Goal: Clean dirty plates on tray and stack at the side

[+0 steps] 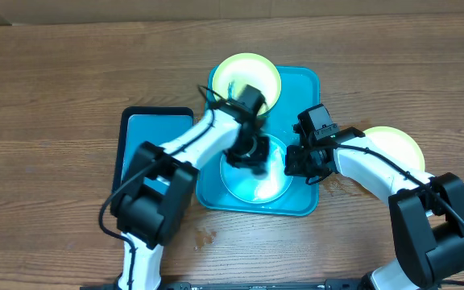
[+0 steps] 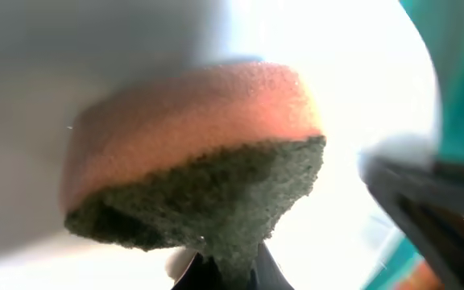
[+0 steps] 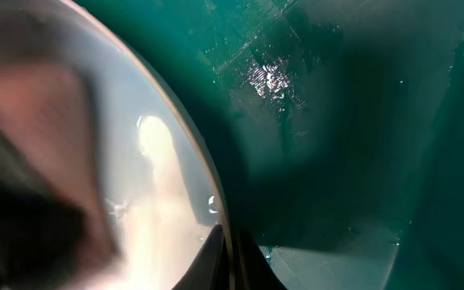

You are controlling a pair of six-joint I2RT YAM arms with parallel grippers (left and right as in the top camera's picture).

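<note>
My left gripper lifts off the plate next and lowers over the smaller blue tray point(image 1: 153, 135) to release the sponge, since that tray's visible bottom lies empty.
The light blue plate point(image 1: 266, 187) lies in the front half of the turquoise tray point(image 1: 303, 84). My left gripper point(image 1: 246, 155) is over this plate, shut on an orange sponge point(image 2: 192, 129) whose soft orange side presses on the plate's pale surface point(image 2: 361, 72). On the plate's right side, my right gripper point(image 1: 296, 161) is shut on its rim point(image 3: 216, 201), one finger inside and one outside. A yellow-green plate point(image 1: 248, 74) sits at the tray's far end. Another yellow-green plate point(image 1: 395, 145) rests on the table to the right of the tray, partly under my right arm.
A smaller dark-rimmed blue tray point(image 1: 147, 129) lies on the wooden table just left of the turquoise tray, with my left arm crossing over it. The turquoise tray floor point(image 3: 361, 121) looks wet beside the plate.
</note>
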